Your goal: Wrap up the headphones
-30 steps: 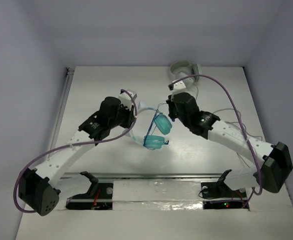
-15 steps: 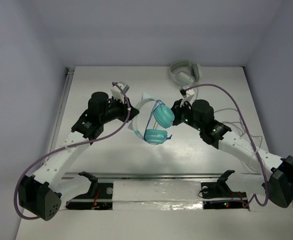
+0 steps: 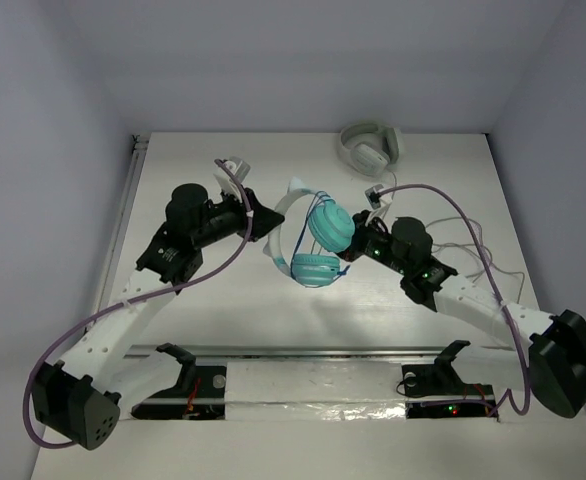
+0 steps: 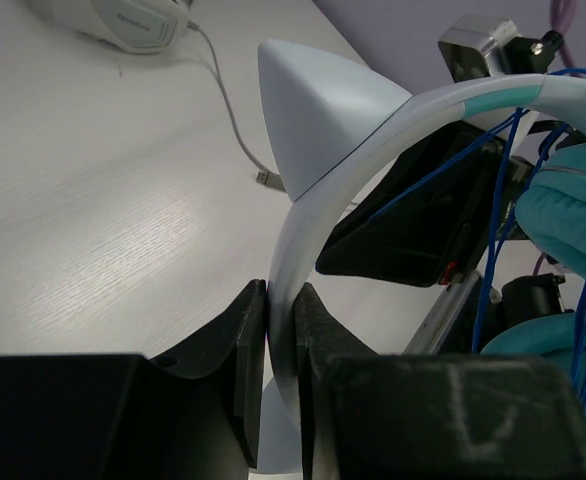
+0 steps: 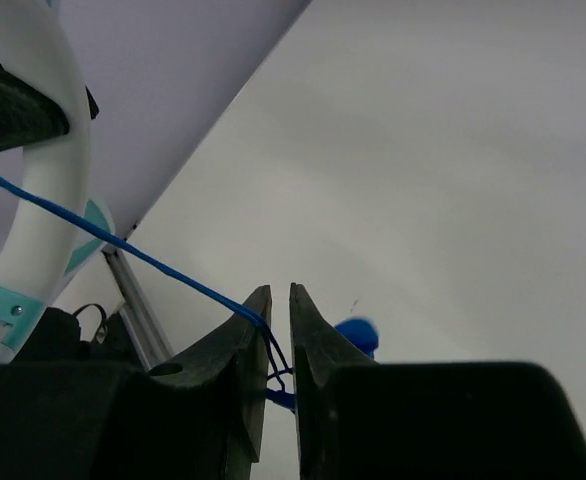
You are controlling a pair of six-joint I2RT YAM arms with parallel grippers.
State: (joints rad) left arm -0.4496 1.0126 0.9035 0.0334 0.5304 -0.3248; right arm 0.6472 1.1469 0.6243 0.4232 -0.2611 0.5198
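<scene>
I should next bring the headphones (image 3: pixel 329 226) down with my left gripper onto the clear middle of the tabletop below it and let go of the headband, as the cable loops over the cups.
The headphones (image 3: pixel 329 226) hang above the table's middle, teal ear cups stacked and the thin blue cable (image 5: pixel 123 245) looped over them. My left gripper (image 3: pixel 266 222) is shut on the pale headband (image 4: pixel 343 130), which is pinched flat between its fingers (image 4: pixel 251 330) in the left wrist view. Just right of the cups, my right gripper (image 3: pixel 351 250) has its jaws a narrow gap apart. The blue cable runs loosely through that gap (image 5: pixel 279 300), with the blue plug (image 5: pixel 356 335) just beyond.
Larger grey-white headphones (image 3: pixel 370 148) lie at the table's back edge, their grey cable (image 4: pixel 228 110) trailing across the white surface. Thin pale wires (image 3: pixel 463 240) lie by the right arm. A metal rail (image 3: pixel 313 352) crosses the near edge.
My left gripper has moved up and back a little, my right gripper has moved toward the front, and the headphones have turned and shifted slightly right and back. My right gripper's jaws have parted a little from shut on the cable.
</scene>
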